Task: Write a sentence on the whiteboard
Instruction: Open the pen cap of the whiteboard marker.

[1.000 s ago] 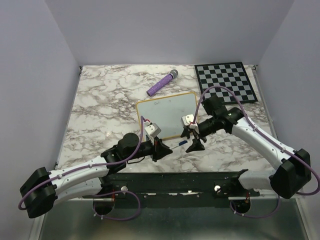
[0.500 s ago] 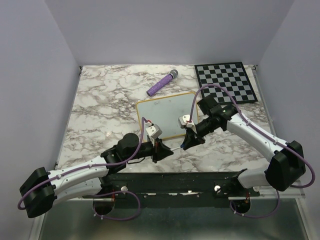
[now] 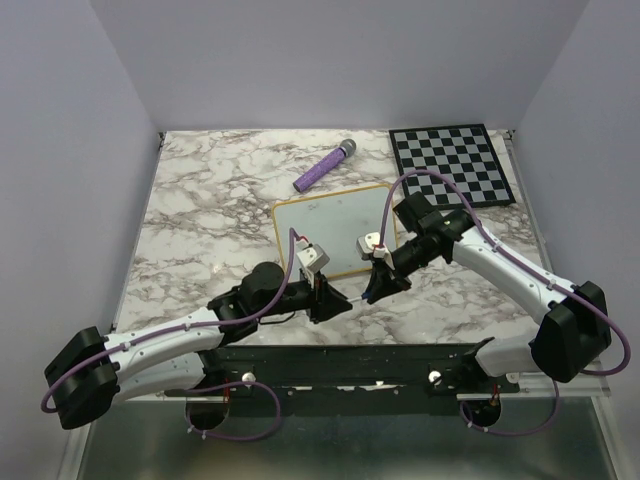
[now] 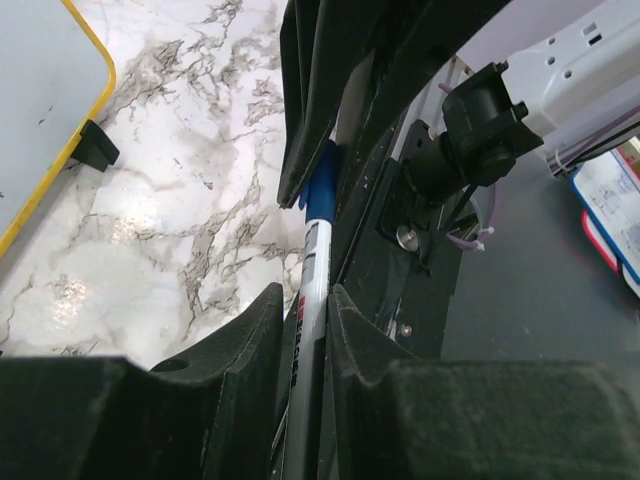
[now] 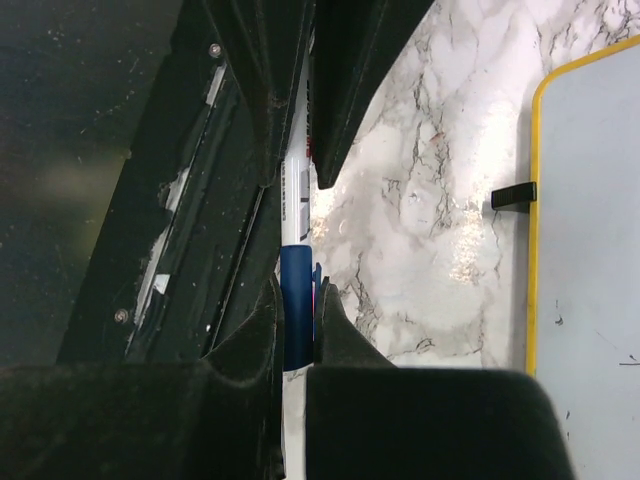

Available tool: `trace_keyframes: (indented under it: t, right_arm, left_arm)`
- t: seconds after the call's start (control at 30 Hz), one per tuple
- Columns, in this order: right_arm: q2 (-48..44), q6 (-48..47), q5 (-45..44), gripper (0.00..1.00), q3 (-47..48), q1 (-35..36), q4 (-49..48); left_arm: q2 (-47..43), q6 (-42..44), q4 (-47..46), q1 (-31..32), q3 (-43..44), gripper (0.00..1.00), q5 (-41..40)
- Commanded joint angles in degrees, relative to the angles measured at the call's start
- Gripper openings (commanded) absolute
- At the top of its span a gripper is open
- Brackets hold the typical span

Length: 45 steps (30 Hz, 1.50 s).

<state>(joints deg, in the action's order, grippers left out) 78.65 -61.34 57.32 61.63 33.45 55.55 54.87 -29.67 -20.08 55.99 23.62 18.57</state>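
Observation:
The blue cap covers the marker's end, so the robot's right gripper should pull outward and to the right in the top view, over the bare marble beside the whiteboard.
The whiteboard, white with a thin yellow frame, lies mid-table; its corner also shows in the left wrist view and the right wrist view. No sentence shows on it, only a few faint specks. In front of the board a marker is held between both grippers, just above the marble. My left gripper is around the marker's white barrel. Facing it, my right gripper is shut on the marker's blue cap.
A purple cylinder lies behind the whiteboard. A black-and-white checkered board sits at the back right corner. The black base rail runs along the table's near edge, right under the two grippers.
My right gripper moved left and closed on the marker's cap. The left arm pushed slightly right, so the two grippers are now closer, with a short bit of the barrel between them.

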Motion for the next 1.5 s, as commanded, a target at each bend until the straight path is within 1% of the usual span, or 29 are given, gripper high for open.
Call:
trace_keyframes:
  t: [0.0, 0.13, 0.27, 0.47, 0.63, 0.73, 0.8, 0.83, 0.87, 0.9, 1.07, 1.23, 1.37, 1.4, 1.47]
  right_arm:
    - [-0.3, -1.0, 3.1, 0.00, 1.2, 0.7, 1.1]
    - [-0.3, -1.2, 2.9, 0.01, 1.1, 0.8, 1.1]
    - [-0.5, -1.2, 2.9, 0.01, 1.1, 0.8, 1.1]
    - [-0.8, -2.3, 2.6, 0.01, 1.4, 0.8, 1.8]
    - [-0.7, -2.4, 2.6, 0.00, 1.4, 0.8, 2.0]
    - [-0.8, -2.6, 2.6, 0.01, 1.2, 0.8, 1.9]
    - [-0.7, -2.6, 2.6, 0.01, 1.1, 0.8, 1.9]
    - [-0.5, -2.6, 2.6, 0.01, 1.1, 0.8, 1.9]
    - [-0.6, -2.8, 2.6, 0.00, 1.2, 0.8, 2.0]
    - [-0.4, -2.8, 2.6, 0.01, 1.1, 0.8, 2.0]
    - [-0.5, -3.0, 1.5, 0.01, 1.4, 0.9, 2.1]
    - [-0.9, -4.9, -4.5, 0.01, 0.7, -0.4, 2.2]
    - [-1.1, -8.1, -3.7, 0.01, 0.2, -5.2, 3.1]
    - [-1.1, -8.7, -2.7, 0.01, 0.3, -7.6, 3.3]
    - [-1.2, -10.1, -2.6, 0.01, 0.4, -9.4, 4.4]
  left_arm:
    - [0.1, -1.5, -0.8, -0.3, 2.1, 0.33, 0.3]
    - [0.7, -1.7, -0.6, -0.4, 2.5, 0.33, 1.8]
    - [1.1, -1.7, -0.1, -0.5, 2.7, 0.31, 3.2]
    - [2.0, 0.2, 5.2, -0.8, 4.5, 0.30, 5.2]
    - [3.9, 0.6, 5.9, -0.8, 5.7, 0.26, 7.4]
    - [4.2, 0.4, 5.5, -0.8, 5.6, 0.22, 7.3]
    - [3.9, 0.2, 5.1, -0.8, 5.7, 0.17, 7.4]
    - [4.0, 0.3, 5.1, -0.8, 5.7, 0.13, 7.4]
    - [4.1, 0.3, 5.1, -0.8, 5.7, 0.03, 7.7]
    - [4.0, 0.3, 5.1, -0.8, 5.7, 0.00, 7.7]
    - [2.8, 0.1, 6.9, -0.8, 5.6, 0.00, 7.0]
    - [0.8, -0.1, 14.7, -0.8, 7.4, 0.00, 4.2]
    - [-2.4, -0.2, 21.1, -0.8, 8.5, 0.00, 3.0]
    - [-2.9, -0.3, 23.0, -0.8, 8.4, 0.00, 2.9]
    - [-4.4, -0.5, 24.8, -0.7, 8.4, 0.00, 2.1]
